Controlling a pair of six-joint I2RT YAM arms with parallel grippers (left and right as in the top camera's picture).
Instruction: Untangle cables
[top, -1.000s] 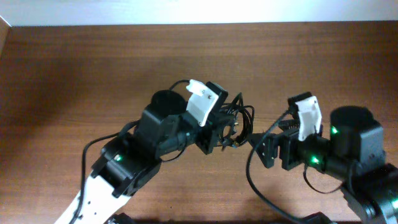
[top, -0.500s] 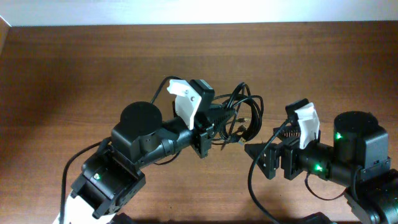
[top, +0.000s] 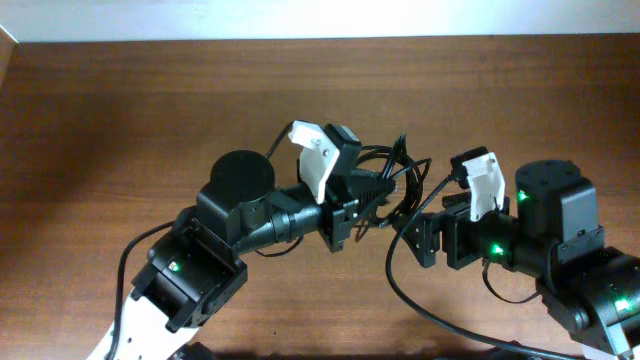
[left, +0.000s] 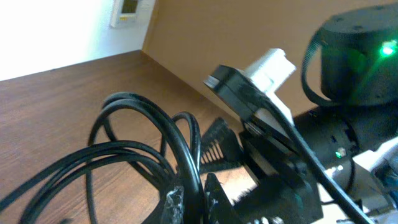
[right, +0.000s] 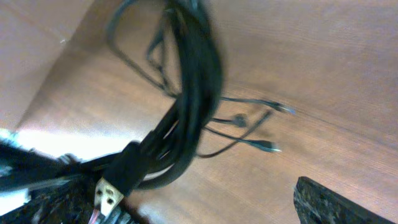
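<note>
My left gripper swings to the left in the overhead view next, then lowers to release the loop onto bare tabletop, since the cables hang bunched.
The cables (top: 402, 178) are a bundle of thin black loops held above the table between the two arms. My left gripper (top: 368, 197) is shut on a strand of the cables (left: 134, 146), which rise in loops from its jaws (left: 189, 202). My right gripper (top: 420, 236) is open just right of and below the bundle. In the right wrist view the cables (right: 194, 81) hang as a thick bunch beside the left finger, with a metallic USB plug (right: 107, 194) at the bottom and thin plug ends (right: 267, 147) trailing over the table. The right jaws (right: 199, 211) stand wide apart.
The brown wooden table (top: 120, 120) runs to a white wall at the back. The right arm's own thick black wire (top: 400, 290) loops near the front edge. The right arm's wrist with a green light (left: 354, 62) fills the right of the left wrist view.
My left gripper has moved right with the bundle, bringing it closer to the right arm. My right gripper has shifted slightly left and up toward the cables.
</note>
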